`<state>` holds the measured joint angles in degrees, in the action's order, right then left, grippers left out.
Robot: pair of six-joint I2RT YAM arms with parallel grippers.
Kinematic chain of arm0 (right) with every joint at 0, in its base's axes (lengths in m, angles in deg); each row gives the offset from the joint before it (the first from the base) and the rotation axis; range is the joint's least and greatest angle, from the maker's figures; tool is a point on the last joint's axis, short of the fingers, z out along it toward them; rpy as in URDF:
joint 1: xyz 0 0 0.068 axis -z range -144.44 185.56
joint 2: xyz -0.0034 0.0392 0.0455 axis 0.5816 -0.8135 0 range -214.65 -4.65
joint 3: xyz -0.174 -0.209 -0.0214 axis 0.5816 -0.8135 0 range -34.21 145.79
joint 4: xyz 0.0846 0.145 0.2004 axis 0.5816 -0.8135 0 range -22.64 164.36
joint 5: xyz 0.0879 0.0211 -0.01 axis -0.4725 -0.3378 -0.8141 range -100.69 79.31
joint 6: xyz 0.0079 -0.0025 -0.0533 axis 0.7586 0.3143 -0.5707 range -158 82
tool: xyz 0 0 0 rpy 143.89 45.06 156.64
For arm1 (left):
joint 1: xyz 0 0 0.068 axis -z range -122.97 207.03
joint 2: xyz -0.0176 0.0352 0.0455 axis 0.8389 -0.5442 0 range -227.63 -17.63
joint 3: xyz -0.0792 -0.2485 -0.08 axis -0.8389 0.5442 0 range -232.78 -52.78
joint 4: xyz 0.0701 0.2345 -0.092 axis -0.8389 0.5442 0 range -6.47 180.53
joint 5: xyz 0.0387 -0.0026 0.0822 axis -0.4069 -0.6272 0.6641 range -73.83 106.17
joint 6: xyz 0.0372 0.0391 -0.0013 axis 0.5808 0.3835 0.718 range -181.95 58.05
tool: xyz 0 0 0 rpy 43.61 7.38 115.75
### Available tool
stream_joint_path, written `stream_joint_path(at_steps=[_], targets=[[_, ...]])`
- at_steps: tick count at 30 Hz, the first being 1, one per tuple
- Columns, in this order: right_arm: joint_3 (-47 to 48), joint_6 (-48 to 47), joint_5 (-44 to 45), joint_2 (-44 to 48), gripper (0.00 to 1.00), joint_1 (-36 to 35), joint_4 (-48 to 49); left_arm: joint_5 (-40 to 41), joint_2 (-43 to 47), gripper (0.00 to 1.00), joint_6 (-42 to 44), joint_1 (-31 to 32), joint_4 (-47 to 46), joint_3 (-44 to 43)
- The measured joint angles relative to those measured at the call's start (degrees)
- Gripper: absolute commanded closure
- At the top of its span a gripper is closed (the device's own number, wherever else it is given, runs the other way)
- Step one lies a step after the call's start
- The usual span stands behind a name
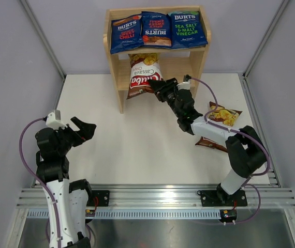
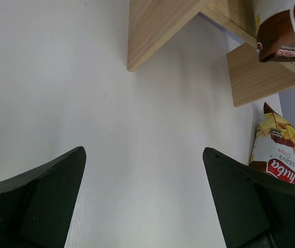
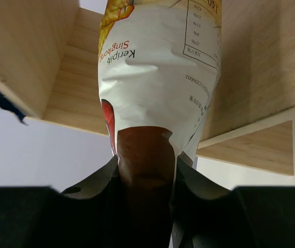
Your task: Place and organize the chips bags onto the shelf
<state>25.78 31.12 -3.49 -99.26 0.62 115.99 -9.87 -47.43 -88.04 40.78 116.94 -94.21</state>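
Note:
The overhanging bag goes outward of my right gripper and to its left in the top view next. My right gripper pushes it to the lower level's empty end (image 1: 123,76) (image 3: 213,125) and releases it there.
Three dark blue Burts bags (image 1: 157,30) lie side by side on the top tier of the wooden shelf (image 1: 114,64). My right gripper (image 1: 157,86) is shut on the brown bottom end of a Chuba bag (image 1: 143,73), held tilted with its top end in the lower tier's opening; the right wrist view shows this bag (image 3: 158,82) between the shelf's wooden panels. The second Chuba bag (image 1: 221,118) lies flat on the table at the right, partly under the right arm, and shows in the left wrist view (image 2: 276,147). My left gripper (image 1: 83,130) is open and empty over the table's left side.
The shelf stands at the table's far edge against the back wall. Grey walls enclose the white table (image 1: 127,150) on the left and right. An aluminium rail (image 1: 152,199) runs along the near edge.

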Motion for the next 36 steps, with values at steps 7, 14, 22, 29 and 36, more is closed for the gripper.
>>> stream_joint_path(at_steps=[7, 14, 22, 29, 36], targets=[[6.08, 2.78, 6.05, -8.24, 0.96, -4.52, -1.44, 0.0, 0.22, 0.01, 0.17, 0.66, -0.02, 0.33], [14.84, 4.31, 13.66, -13.35, 0.97, -9.38, -5.22, 0.02, 0.85, 0.01, 0.2, 1.33, -0.02, 0.33], [19.21, 6.97, 20.11, -16.83, 0.96, -11.1, -7.3, 0.17, 1.01, 0.01, 0.26, 2.43, -0.04, 0.33], [21.42, 8.35, 21.68, -18.62, 0.96, -11.23, -8.11, 0.48, 1.33, 0.01, 0.42, 2.95, -0.02, 0.33], [21.4, 8.39, 20.46, -18.62, 0.95, -10.56, -8.11, 0.83, 1.9, 0.01, 0.46, 3.91, 0.02, 0.33]])
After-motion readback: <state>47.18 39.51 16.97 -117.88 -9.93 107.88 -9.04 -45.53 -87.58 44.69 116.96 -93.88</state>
